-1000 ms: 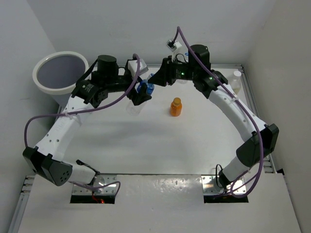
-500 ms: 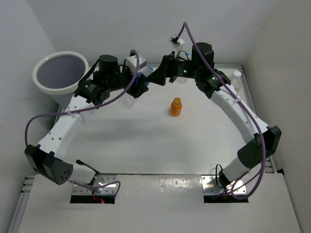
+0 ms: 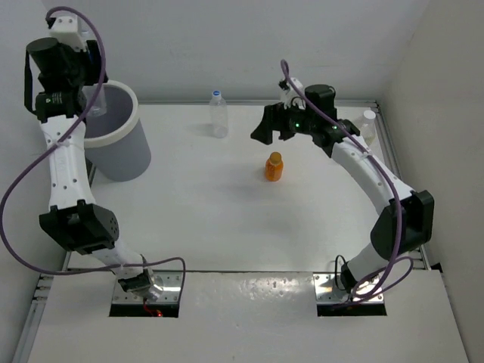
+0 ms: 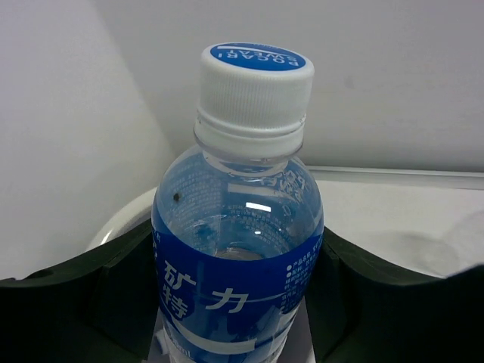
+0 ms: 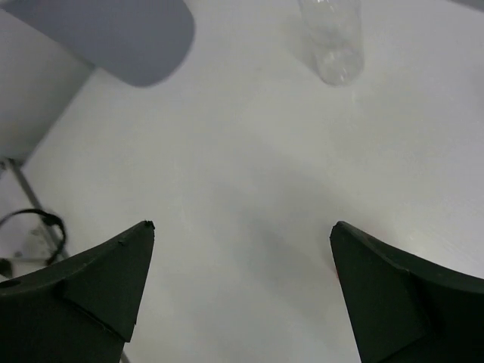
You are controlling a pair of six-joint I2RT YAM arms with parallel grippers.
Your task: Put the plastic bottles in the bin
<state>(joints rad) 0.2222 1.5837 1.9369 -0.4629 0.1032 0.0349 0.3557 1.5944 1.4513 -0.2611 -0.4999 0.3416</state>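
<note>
The orange bottle is standing upright below my open right gripper. I need to lower that gripper, tilt its fingers down around the bottle's cap (image 3: 275,158), and close it.
My left gripper (image 4: 238,302) is shut on a clear plastic bottle (image 4: 238,249) with a blue label and a blue-topped white cap, its dark fingers (image 4: 113,280) pressing both sides. In the top view that arm is raised at the far left, with the gripper (image 3: 91,79) over the grey, white-rimmed bin (image 3: 121,155). My right gripper (image 3: 261,130) hangs open and empty above the table, left of and behind an upright orange bottle (image 3: 274,166). A clear bottle (image 3: 218,113) with a blue cap stands at the back. A whitish bottle (image 3: 368,125) stands at the far right.
The right wrist view looks down on bare table between the fingers, with the clear bottle (image 5: 333,38) ahead and the bin (image 5: 113,30) at upper left. A metal rail (image 3: 393,166) borders the table's right side. Walls close in behind and at both sides.
Both grippers met at the blue-labelled bottle mid-table. My right gripper opened and drew back. My left gripper closed on the bottle and swung it up and left over the bin.
</note>
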